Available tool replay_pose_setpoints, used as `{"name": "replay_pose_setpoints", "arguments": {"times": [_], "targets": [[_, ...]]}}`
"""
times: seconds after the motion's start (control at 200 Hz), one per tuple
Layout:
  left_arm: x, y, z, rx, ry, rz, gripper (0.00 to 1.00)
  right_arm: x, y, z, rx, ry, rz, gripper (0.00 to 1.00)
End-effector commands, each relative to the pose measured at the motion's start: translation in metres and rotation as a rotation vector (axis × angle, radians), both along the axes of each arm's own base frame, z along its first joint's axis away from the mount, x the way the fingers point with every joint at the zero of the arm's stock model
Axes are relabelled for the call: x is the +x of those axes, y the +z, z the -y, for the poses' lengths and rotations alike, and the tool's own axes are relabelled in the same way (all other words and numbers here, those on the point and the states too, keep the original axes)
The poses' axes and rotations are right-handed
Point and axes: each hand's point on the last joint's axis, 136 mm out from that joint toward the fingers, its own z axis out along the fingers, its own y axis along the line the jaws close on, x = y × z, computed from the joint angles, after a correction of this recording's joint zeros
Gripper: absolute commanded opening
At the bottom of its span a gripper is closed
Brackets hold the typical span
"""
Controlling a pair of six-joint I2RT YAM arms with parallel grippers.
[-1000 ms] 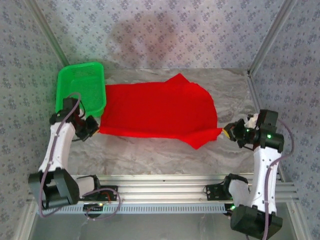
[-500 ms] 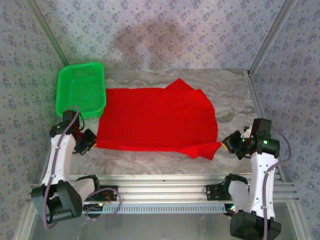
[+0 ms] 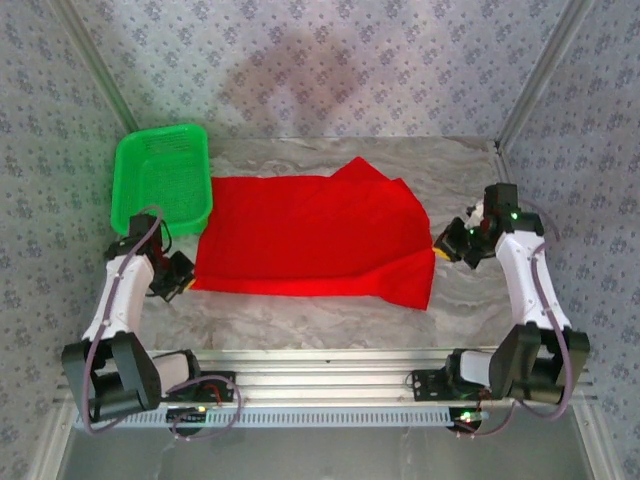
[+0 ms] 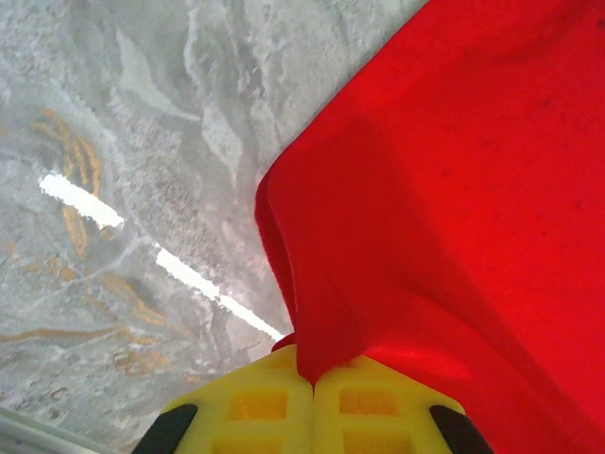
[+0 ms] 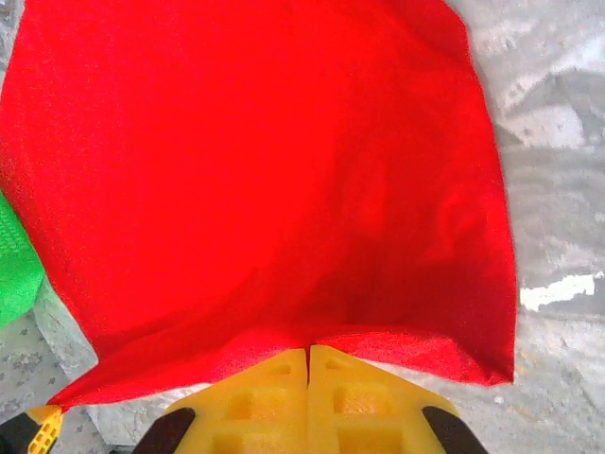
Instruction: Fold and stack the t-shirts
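Observation:
The left gripper carries the shirt's pinched near corner outward along the shirt's left edge, toward the basket, next, then releases the corner.
A bright red t-shirt point(image 3: 310, 235) lies spread across the middle of the marble table, its plain side up and a flap folded over at its right end. My left gripper point(image 3: 186, 281) is shut on the shirt's near left corner point(image 4: 312, 340), the cloth pinched between the yellow pads point(image 4: 255, 402). My right gripper point(image 3: 443, 246) is shut on the shirt's right edge point(image 5: 312, 336), where the cloth runs into the closed yellow pads point(image 5: 364, 397). No print is visible on the shirt.
A green plastic mesh basket point(image 3: 150, 180) stands at the back left, touching the shirt's far left corner; it appears again as a green edge point(image 5: 14, 270) in the right wrist view. Patterned walls enclose the table. An aluminium rail point(image 3: 320, 385) runs along the near edge.
My right gripper has come down and slightly to the left, still holding the shirt's right edge. My left gripper has shifted slightly toward the near edge, still holding its corner.

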Motion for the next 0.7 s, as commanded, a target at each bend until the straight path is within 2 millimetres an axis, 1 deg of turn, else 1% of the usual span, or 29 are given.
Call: {"name": "replay_pose_setpoints", "arguments": {"times": [0.0,0.01,0.02,0.04,0.145,0.27,0.485,0.585,0.695], "targets": [[0.027,0.015,-0.007,0.013,0.017,0.079,0.0,0.021,0.004,0.005,-0.066,0.061,0.041,0.0],[0.028,0.015,-0.007,0.012,0.017,0.08,0.0,0.022,0.002,0.005,-0.068,0.065,0.034,0.0],[0.03,0.015,-0.007,0.012,0.018,0.081,0.0,0.027,0.009,0.006,-0.073,0.067,0.055,0.0],[0.032,0.015,-0.007,0.012,0.017,0.085,0.0,0.03,0.011,0.006,-0.08,0.075,0.059,0.0],[0.044,0.016,-0.009,0.013,0.012,0.096,0.0,0.04,0.005,0.006,-0.09,0.1,0.043,0.0],[0.056,0.012,-0.01,0.006,-0.002,0.088,0.0,0.048,-0.002,0.002,-0.094,0.147,0.035,0.0],[0.067,0.002,-0.012,0.009,-0.023,0.072,0.0,0.062,-0.011,0.002,-0.125,0.189,0.018,0.0],[0.073,-0.002,-0.011,0.015,-0.043,0.067,0.0,0.07,-0.011,0.001,-0.138,0.211,0.019,0.0],[0.081,-0.005,-0.008,0.018,-0.069,0.059,0.0,0.077,-0.016,0.001,-0.155,0.233,0.0,0.0]]}}
